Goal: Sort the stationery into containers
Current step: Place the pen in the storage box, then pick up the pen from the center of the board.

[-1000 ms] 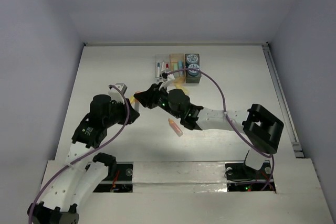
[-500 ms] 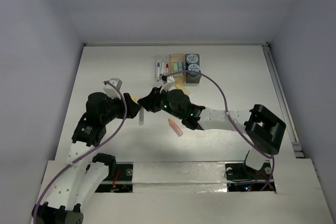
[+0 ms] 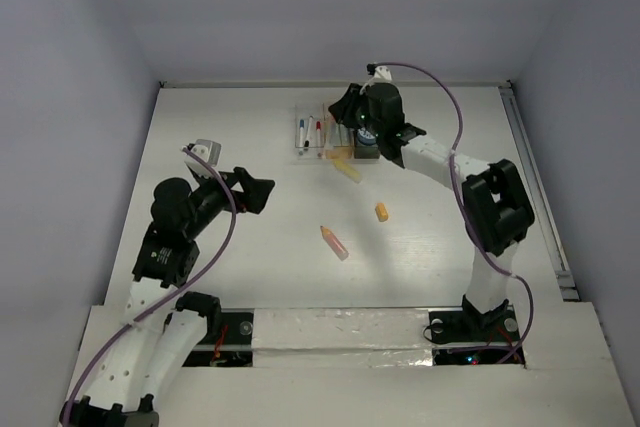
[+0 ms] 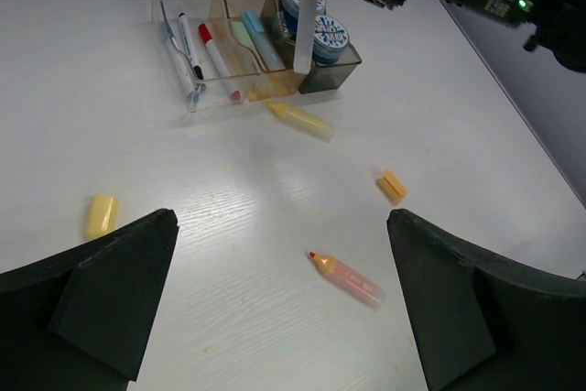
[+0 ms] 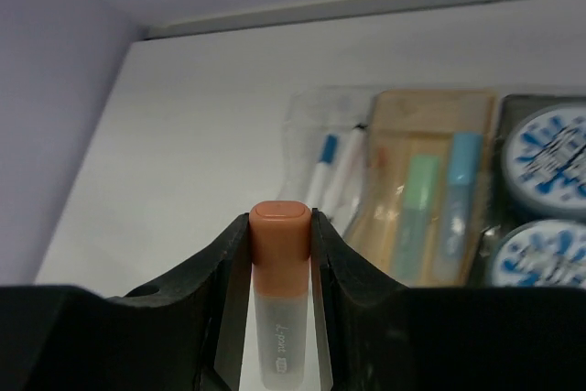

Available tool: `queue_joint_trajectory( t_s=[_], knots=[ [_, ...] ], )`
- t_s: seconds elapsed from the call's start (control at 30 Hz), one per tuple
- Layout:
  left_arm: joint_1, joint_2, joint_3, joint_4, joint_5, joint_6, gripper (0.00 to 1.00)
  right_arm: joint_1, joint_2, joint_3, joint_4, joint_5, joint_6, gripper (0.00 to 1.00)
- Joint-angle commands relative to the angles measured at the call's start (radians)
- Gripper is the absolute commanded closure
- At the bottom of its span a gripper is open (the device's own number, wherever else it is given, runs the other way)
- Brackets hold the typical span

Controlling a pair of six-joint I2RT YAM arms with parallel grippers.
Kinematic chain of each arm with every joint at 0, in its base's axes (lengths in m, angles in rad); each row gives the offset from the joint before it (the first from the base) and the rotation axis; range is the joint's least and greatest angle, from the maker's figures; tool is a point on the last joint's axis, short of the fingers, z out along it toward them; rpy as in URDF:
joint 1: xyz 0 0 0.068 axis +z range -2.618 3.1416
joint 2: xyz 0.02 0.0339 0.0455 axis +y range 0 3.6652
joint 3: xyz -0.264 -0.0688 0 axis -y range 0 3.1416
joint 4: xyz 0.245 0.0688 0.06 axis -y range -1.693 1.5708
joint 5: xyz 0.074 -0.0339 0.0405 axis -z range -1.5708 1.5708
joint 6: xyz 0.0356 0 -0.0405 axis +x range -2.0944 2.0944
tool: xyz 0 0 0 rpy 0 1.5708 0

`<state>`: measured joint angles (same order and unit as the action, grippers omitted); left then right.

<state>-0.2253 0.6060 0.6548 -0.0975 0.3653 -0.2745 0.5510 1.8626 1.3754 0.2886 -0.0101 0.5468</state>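
The orange bin [image 5: 396, 114] already holds similar green and blue markers, so next my right gripper will shift outward over it and tilt its fingers down with the marker.
My right gripper [image 5: 279, 226] is shut on a stubby marker with an orange cap [image 5: 278, 243]. It holds that marker [image 4: 304, 34] upright just above the containers [image 3: 322, 137]. The clear bin [image 4: 174, 20] has thin pens in it, the orange bin [image 5: 396, 114] has green and blue markers, and the dark grey bin [image 4: 337, 63] has two blue-white rolls. My left gripper [image 3: 258, 194] stands wide open and empty over the left of the table. Loose on the table are a yellow marker [image 4: 300, 121], an uncapped orange marker [image 4: 346, 278], a small orange bit [image 4: 392, 186] and a yellow bit [image 4: 100, 215].
The right arm [image 3: 440, 157] reaches across the far right of the table to the bins. The loose items lie between the bins and the near edge. White walls close off the table at the back and sides.
The two grippers were together mid-table with the marker between them. My left gripper opened and drew back left. My right gripper swung the marker across over the containers.
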Motion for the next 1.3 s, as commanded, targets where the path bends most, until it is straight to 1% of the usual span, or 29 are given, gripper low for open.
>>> queue_joint_trajectory(
  t_s=[0.0,0.03,0.1,0.17,0.2,0.23,0.33,0.43,0.47,0.5,0.53,0.57,0.6,0.63,0.67,0.7,0.8,0.83,0.9,0.93,1.0,1.03,1.07,1.17,1.27],
  knots=[
    [-0.026,0.012,0.045,0.041,-0.012,0.003,0.01,-0.066,0.11,0.166,-0.115,-0.028,-0.123,1.0],
    [-0.026,0.017,0.046,0.033,-0.023,0.006,0.01,-0.077,0.136,0.203,-0.15,-0.028,-0.151,1.0],
    [-0.048,0.023,0.049,0.03,-0.034,0.009,0.01,-0.097,0.199,0.291,-0.167,-0.034,-0.171,1.0],
    [-0.048,0.031,0.051,0.025,-0.04,0.011,0.01,-0.108,0.236,0.339,-0.184,-0.028,-0.202,1.0],
    [-0.058,0.032,0.051,0.024,-0.045,0.012,0.01,-0.108,0.256,0.403,-0.204,-0.021,-0.209,1.0],
    [-0.059,0.032,0.052,0.021,-0.046,0.012,0.01,-0.118,0.295,0.433,-0.23,-0.019,-0.218,1.0],
    [-0.069,0.041,0.055,0.016,-0.058,0.014,0.01,-0.118,0.346,0.49,-0.273,-0.028,-0.232,1.0],
    [-0.078,0.054,0.06,0.015,-0.063,0.018,0.01,-0.118,0.368,0.502,-0.286,-0.056,-0.225,1.0],
    [-0.078,0.058,0.06,0.015,-0.063,0.018,0.01,-0.118,0.374,0.504,-0.295,-0.062,-0.222,0.94],
    [-0.078,0.06,0.06,0.015,-0.066,0.017,0.01,-0.118,0.376,0.507,-0.319,-0.062,-0.222,0.86],
    [-0.078,0.063,0.06,0.013,-0.066,0.018,0.01,-0.118,0.377,0.514,-0.339,-0.054,-0.222,0.61],
    [-0.078,0.063,0.06,0.013,-0.069,0.018,0.01,-0.118,0.377,0.522,-0.347,-0.05,-0.225,0.47],
    [-0.078,0.064,0.06,0.013,-0.071,0.018,0.01,-0.118,0.366,0.54,-0.353,-0.05,-0.229,0.34],
    [-0.078,0.064,0.06,0.013,-0.074,0.018,0.01,-0.118,0.359,0.548,-0.359,-0.051,-0.234,0.25],
    [-0.078,0.066,0.06,0.013,-0.077,0.017,0.01,-0.118,0.345,0.548,-0.359,-0.053,-0.235,0.14],
    [-0.078,0.066,0.059,0.013,-0.08,0.017,0.01,-0.118,0.308,0.541,-0.358,-0.062,-0.238,0.1],
    [-0.078,0.064,0.058,0.012,-0.095,0.012,0.01,-0.118,0.236,0.492,-0.332,-0.108,-0.246,0.08],
    [-0.078,0.064,0.058,0.007,-0.106,0.011,0.01,-0.109,0.175,0.425,-0.319,-0.117,-0.258,0.08],
    [-0.078,0.06,0.06,0.004,-0.117,0.008,0.01,-0.097,0.1,0.328,-0.289,-0.134,-0.271,0.12],
    [-0.078,0.058,0.06,0.002,-0.126,0.005,0.01,-0.086,0.019,0.207,-0.254,-0.143,-0.281,0.15],
    [-0.069,0.054,0.059,-0.001,-0.128,0.003,0.01,-0.077,-0.061,0.076,-0.207,-0.171,-0.286,0.21],
    [-0.069,0.052,0.058,0.002,-0.127,0.001,0.01,-0.077,-0.133,-0.049,-0.192,-0.178,-0.288,0.24],
    [-0.069,0.052,0.058,0.002,-0.124,0.001,0.01,-0.077,-0.164,-0.102,-0.177,-0.191,-0.294,0.32],
    [-0.069,0.048,0.058,0.008,-0.111,0.0,0.01,-0.077,-0.244,-0.246,-0.218,-0.191,-0.338,0.35],
    [-0.069,0.04,0.057,0.012,-0.103,0.0,0.01,-0.077,-0.257,-0.303,-0.265,-0.179,-0.392,0.34]
  ],
)
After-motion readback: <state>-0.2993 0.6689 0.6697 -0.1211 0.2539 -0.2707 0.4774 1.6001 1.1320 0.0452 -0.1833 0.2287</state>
